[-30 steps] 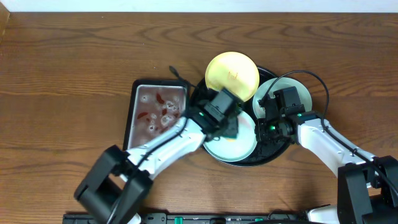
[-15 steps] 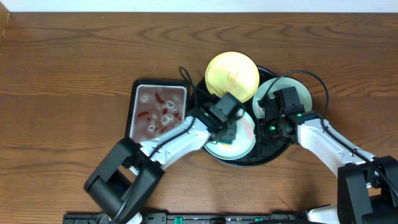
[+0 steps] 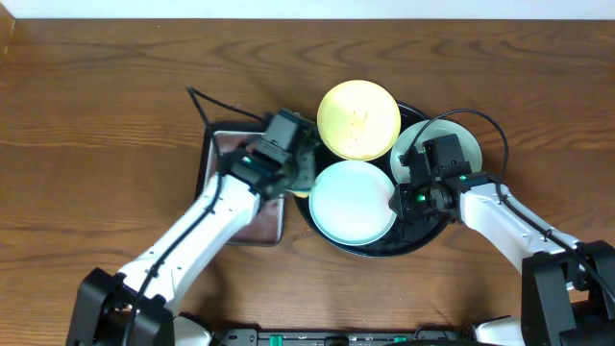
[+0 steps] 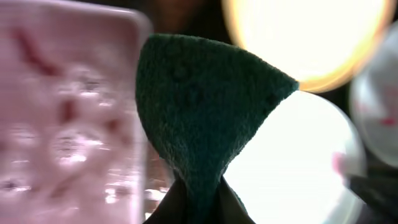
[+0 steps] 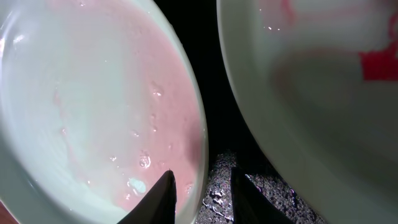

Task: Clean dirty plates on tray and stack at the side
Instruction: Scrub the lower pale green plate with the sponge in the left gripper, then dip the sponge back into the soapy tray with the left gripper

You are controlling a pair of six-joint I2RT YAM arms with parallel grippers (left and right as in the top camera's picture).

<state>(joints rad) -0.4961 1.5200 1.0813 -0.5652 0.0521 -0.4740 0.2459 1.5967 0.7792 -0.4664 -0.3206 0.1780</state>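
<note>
My left gripper needs to carry the sponge (image 4: 205, 106) to the left in the overhead view next and lower it onto the grey metal tray (image 4: 68, 118), because the pinkish water there can wet it.
The black tray (image 3: 408, 237) holds a pale mint-blue plate (image 3: 353, 202) at its centre, wet with a pinkish film (image 5: 93, 93). A pale yellow plate (image 3: 358, 118) lies at the tray's far edge. A second mint-blue plate (image 3: 452, 135), with a red smear, lies at the right (image 5: 323, 81). My left gripper (image 3: 300, 165) is shut on a dark green sponge (image 4: 205, 106), held over the gap between the grey tray and the black tray. My right gripper (image 5: 202, 173) stands slightly open astride the centre plate's right rim, one finger over the plate, the other over the tray floor (image 5: 227, 106).
A small rectangular grey metal tray (image 3: 261, 223) with pinkish water and red bits (image 4: 62, 112) stands left of the black tray, partly under my left arm. Bare wooden table (image 3: 96, 115) lies to the left and at the back.
My left arm has lifted the sponge off the centre plate and swung it left toward the grey tray. The plate now lies uncovered. My right jaws have parted at its rim.
</note>
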